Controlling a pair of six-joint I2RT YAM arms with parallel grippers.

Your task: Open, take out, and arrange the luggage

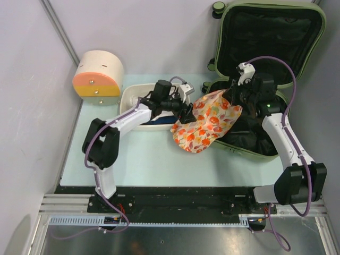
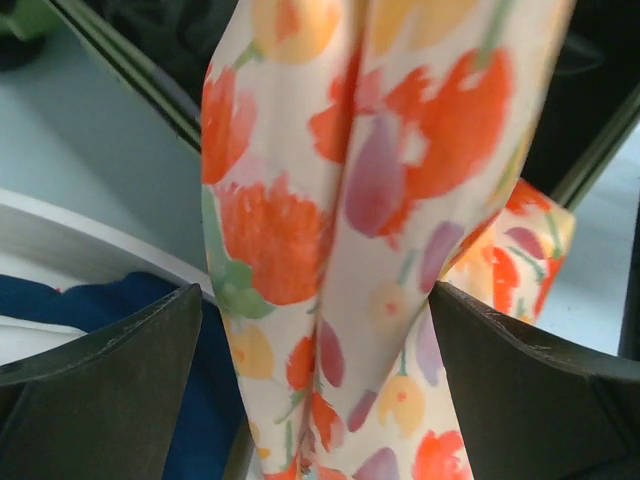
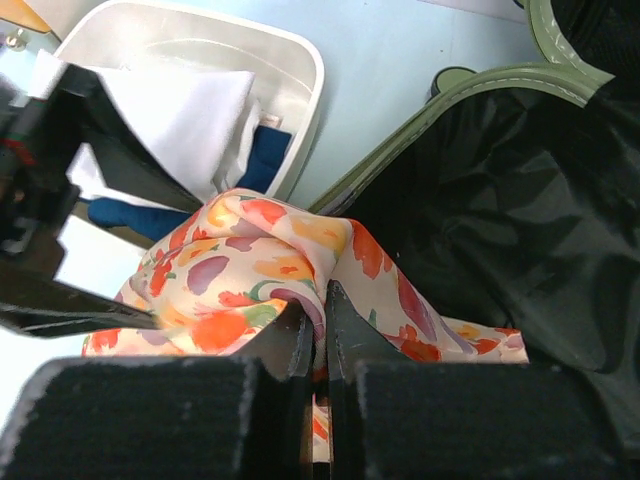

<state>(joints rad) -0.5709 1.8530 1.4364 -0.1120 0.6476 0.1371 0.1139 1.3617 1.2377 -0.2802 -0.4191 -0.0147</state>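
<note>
The robot should next move its right gripper left in the top view to the tub's end by the luggage (image 3: 297, 112), lower it and let go of the cloth over the others.
The olive-green luggage (image 1: 276, 37) lies open at the back right, lid upright, black lining (image 3: 520, 200) showing. A floral cloth (image 1: 204, 125) with orange, purple and yellow flowers hangs from my right gripper over the table. My right gripper (image 1: 234, 95) is shut on one bunched end of the cloth (image 3: 250, 260), fingers pinched together (image 3: 320, 300) above the luggage's left edge. My left gripper (image 1: 187, 111) is open, its two fingers wide apart on either side of the hanging cloth (image 2: 380, 180), midway (image 2: 315, 380) between them; the right finger touches the fabric.
A white tub (image 1: 133, 93) stands left of the luggage, holding a white folded cloth (image 3: 200, 110) and a dark blue one (image 2: 100, 300). A round cream drawer box (image 1: 98, 74) with an orange front sits at the back left. Grey walls close both sides.
</note>
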